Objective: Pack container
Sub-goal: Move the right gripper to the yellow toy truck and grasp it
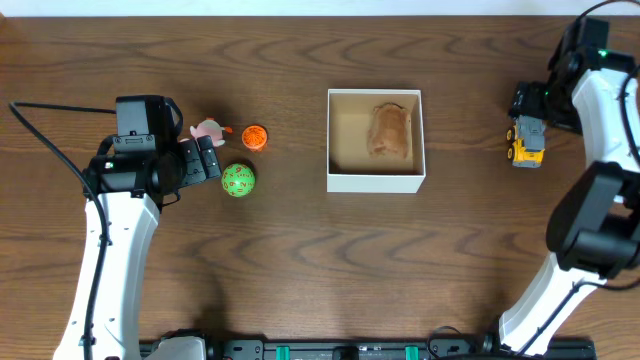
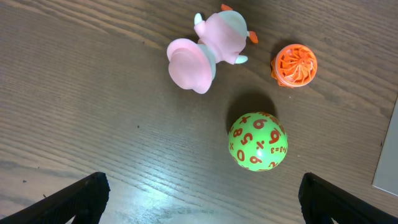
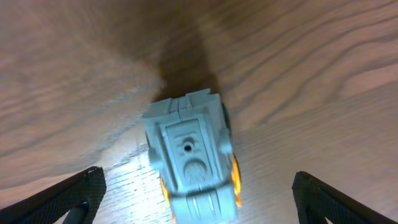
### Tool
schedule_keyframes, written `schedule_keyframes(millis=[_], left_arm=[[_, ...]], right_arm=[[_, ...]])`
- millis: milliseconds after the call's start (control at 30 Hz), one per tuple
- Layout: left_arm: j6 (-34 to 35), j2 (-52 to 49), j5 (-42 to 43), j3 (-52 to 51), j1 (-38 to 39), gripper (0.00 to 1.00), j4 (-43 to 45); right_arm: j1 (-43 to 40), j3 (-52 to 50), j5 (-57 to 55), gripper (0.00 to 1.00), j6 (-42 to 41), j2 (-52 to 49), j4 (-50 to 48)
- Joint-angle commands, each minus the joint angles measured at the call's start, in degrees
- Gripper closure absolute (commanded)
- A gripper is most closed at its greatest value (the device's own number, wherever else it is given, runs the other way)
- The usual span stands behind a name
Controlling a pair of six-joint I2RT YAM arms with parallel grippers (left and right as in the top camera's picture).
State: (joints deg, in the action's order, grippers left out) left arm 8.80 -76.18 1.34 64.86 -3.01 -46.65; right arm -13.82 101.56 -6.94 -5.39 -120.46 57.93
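My right gripper is above the grey part of the toy truck point(image 1: 527, 142). It will go down to it next.
The container point(image 1: 375, 181), a white-walled square box with a tan inside, sits mid-table and holds a brown toy point(image 1: 390, 132). A green ball with orange numbers point(image 1: 238, 180) point(image 2: 257, 141), an orange ridged ball point(image 1: 254, 136) point(image 2: 295, 65) and a pink-and-mint toy point(image 1: 209, 130) point(image 2: 208, 50) lie left of it. My left gripper point(image 1: 210, 160) point(image 2: 202, 199) is open just left of the green ball. A grey-and-yellow toy truck point(image 1: 527, 142) point(image 3: 189, 155) lies at the right. My right gripper point(image 1: 530, 112) point(image 3: 196, 199) is open above the truck, fingers on either side.
The container's white edge shows at the right border of the left wrist view point(image 2: 388, 155). The wooden table point(image 1: 300, 270) stretches in front of the toys. Both white arms reach in from the front corners.
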Motion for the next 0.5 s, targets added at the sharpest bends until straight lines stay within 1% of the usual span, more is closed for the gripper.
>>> schedule_keyframes(millis=[0, 67, 167, 300, 367, 467], left_arm=[[0.09, -0.35, 0.20, 1.01, -0.31, 0.02, -0.28], [0.09, -0.35, 0.20, 1.01, -0.31, 0.02, -0.28], [0.09, -0.35, 0.20, 1.01, -0.31, 0.02, -0.28], [0.09, -0.35, 0.20, 1.01, -0.31, 0.02, -0.28], [0.09, -0.35, 0.20, 1.01, -0.31, 0.02, -0.26], [0.09, -0.35, 0.20, 1.01, -0.31, 0.02, -0.28]], right_arm=[[-0.50, -0.07, 0.37, 0.03, 1.86, -2.64, -0.04], [-0.50, -0.07, 1.25, 0.05, 1.86, -4.02, -0.07], [-0.50, -0.07, 1.44, 0.16, 1.81, -5.18, -0.04], [-0.46, -0.07, 1.44, 0.27, 1.62, -5.18, -0.04], [-0.48, -0.07, 1.60, 0.28, 1.64, -5.14, 0.00], [-0.48, -0.07, 2.75, 0.27, 1.66, -5.16, 0.17]])
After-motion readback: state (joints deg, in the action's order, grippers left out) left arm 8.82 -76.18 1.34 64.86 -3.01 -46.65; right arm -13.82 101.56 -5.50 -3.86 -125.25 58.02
